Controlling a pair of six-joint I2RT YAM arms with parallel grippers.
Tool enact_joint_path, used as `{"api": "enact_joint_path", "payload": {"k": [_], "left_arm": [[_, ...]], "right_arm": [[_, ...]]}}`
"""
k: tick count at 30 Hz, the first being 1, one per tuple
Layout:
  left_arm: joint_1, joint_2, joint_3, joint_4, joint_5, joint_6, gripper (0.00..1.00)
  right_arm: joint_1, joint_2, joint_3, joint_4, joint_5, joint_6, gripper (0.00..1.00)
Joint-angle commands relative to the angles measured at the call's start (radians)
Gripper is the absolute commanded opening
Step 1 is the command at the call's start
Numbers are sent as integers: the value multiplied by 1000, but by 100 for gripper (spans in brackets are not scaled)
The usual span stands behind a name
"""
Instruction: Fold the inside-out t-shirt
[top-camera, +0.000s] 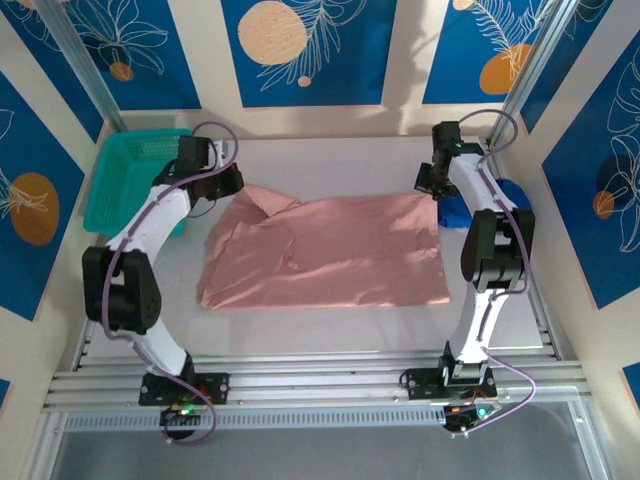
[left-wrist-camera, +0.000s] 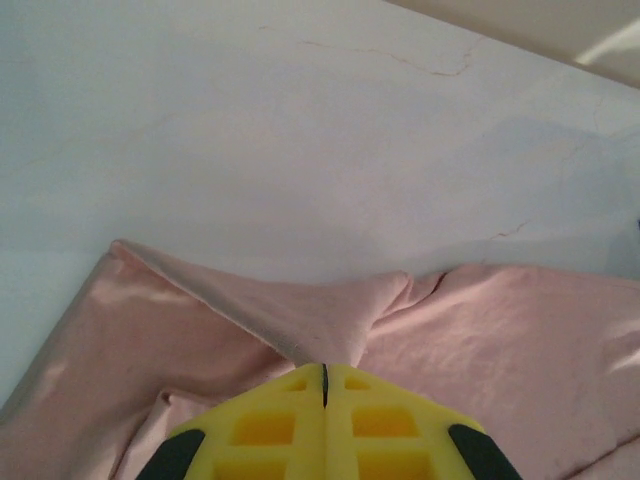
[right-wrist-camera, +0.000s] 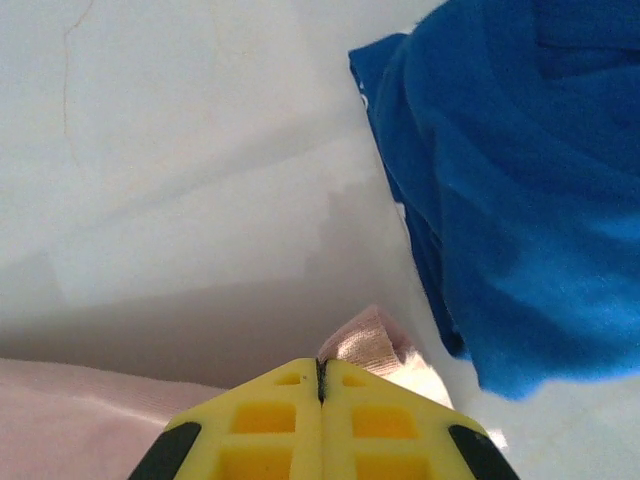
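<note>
Both far corners of the t-shirt are already held. I should next pull the pinched corner back toward my base with my right gripper, over the t-shirt's near half, and release it there.
The salmon-pink inside-out t-shirt (top-camera: 330, 252) lies spread across the middle of the white table, its far left part rumpled and folded over. My left gripper (top-camera: 232, 183) sits at the shirt's far left corner, shut on a raised fold of the pink cloth (left-wrist-camera: 320, 320); the yellow fingers (left-wrist-camera: 380, 420) meet with cloth pinched at their tips. At the far right corner my right gripper (top-camera: 432, 190) is shut on a small tuft of the shirt's edge (right-wrist-camera: 362, 340), which pokes up past the yellow fingers (right-wrist-camera: 270, 425).
A teal basket (top-camera: 125, 180) stands at the far left, beside the left arm. A royal-blue garment (top-camera: 500, 200) lies folded at the far right, close to the right gripper, and looms large on the right of the right wrist view (right-wrist-camera: 520, 190). Bare table (top-camera: 330, 160) lies behind the shirt.
</note>
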Motion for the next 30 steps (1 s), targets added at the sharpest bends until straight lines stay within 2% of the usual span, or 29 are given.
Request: {"api": "enact_joint_path", "payload": {"k": [1,8,17,30], "left_arm": [[14,-107,-51,-53,-36,-20,0],[38,-285,-113,-151,-30,-49,0],[38,-436,-216,-263,60,-87,0],[40,-558,-253,-440,52,-69,0]], "right_arm": [[-4,-101,-81,8,30,-23,0],[-7,-260,-224,3,45,-28,0],[-2,-386,-339,-40,61,-10,0],[0,-431,-467,-56,76,1,0]]}}
